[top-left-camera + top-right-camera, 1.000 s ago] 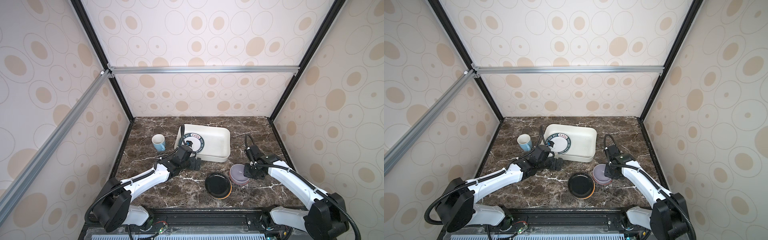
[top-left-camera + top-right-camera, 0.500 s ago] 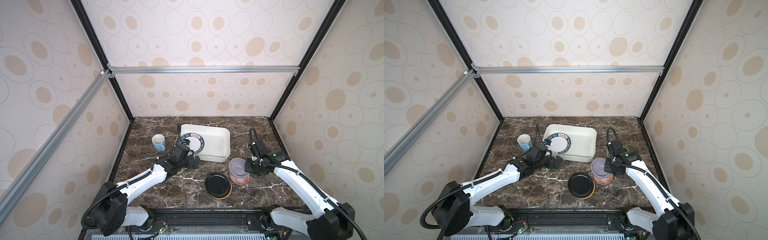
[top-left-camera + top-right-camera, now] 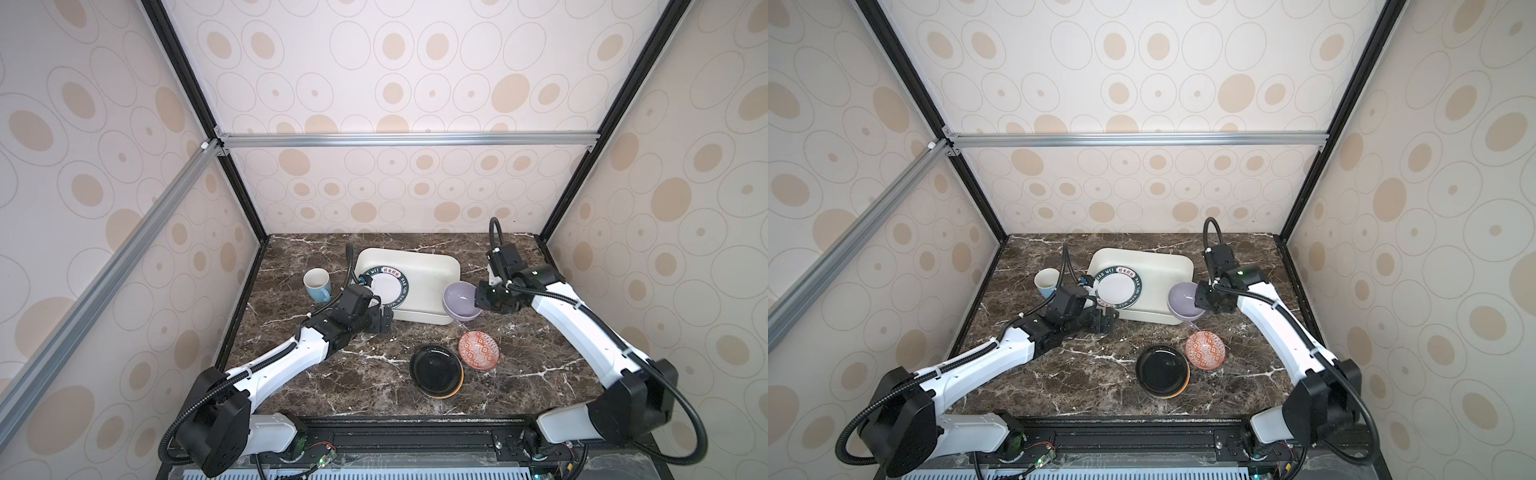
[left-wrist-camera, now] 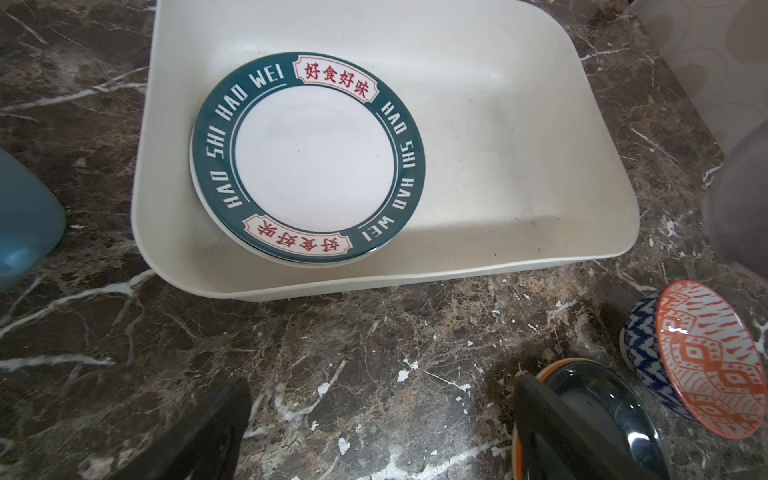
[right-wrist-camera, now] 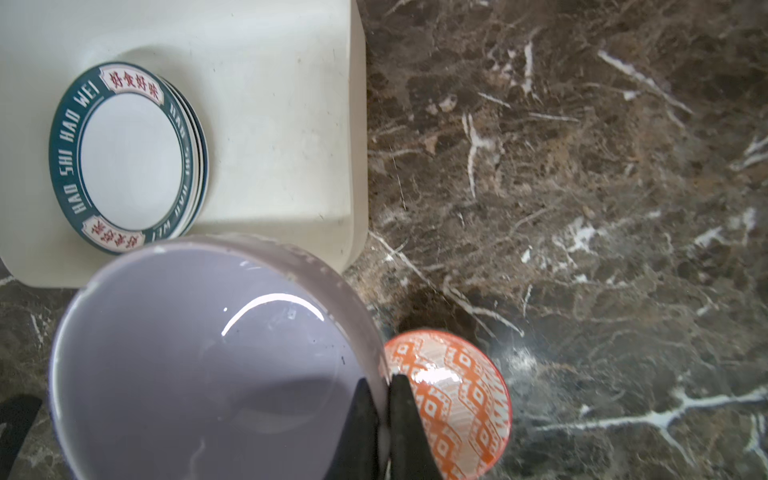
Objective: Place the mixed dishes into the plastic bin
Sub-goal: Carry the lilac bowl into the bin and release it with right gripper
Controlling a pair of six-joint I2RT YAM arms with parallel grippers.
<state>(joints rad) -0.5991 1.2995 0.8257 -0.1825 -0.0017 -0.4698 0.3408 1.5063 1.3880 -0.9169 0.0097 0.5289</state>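
Note:
My right gripper needs to carry the bowl outward, lower it beside the plates and let go of it, because the bin's bare far corner [image 3: 436, 272] [image 5: 268, 68] is outward of the gripper and below it.
The off-white plastic bin [image 3: 432, 268] [image 4: 498, 124] holds a stack of white plates with dark printed rims [image 3: 384, 286] [image 5: 129, 158]. My right gripper [image 3: 478, 301] [image 5: 384, 382] is shut on the rim of a lilac bowl [image 3: 461, 301] [image 5: 199, 365], which hangs tilted at the bin's front right corner. A red-patterned bowl [image 3: 478, 349] and a glossy black plate [image 3: 436, 370] sit on the table in front of the bin. A light-blue mug [image 3: 316, 284] stands left of the bin. My left gripper [image 3: 384, 320] [image 4: 382, 415] is open and empty, low by the bin's front left corner.
The dark marble table [image 3: 332, 374] is walled in by patterned panels at the back and on both sides. In the left wrist view the black plate [image 4: 590, 399] lies just beyond one finger [image 4: 548, 419]. Bare marble lies right of the bin [image 5: 582, 166].
My right gripper has lifted the lilac bowl off the red-patterned bowl and carried it up and back to the bin's front right corner. The left arm has hardly moved.

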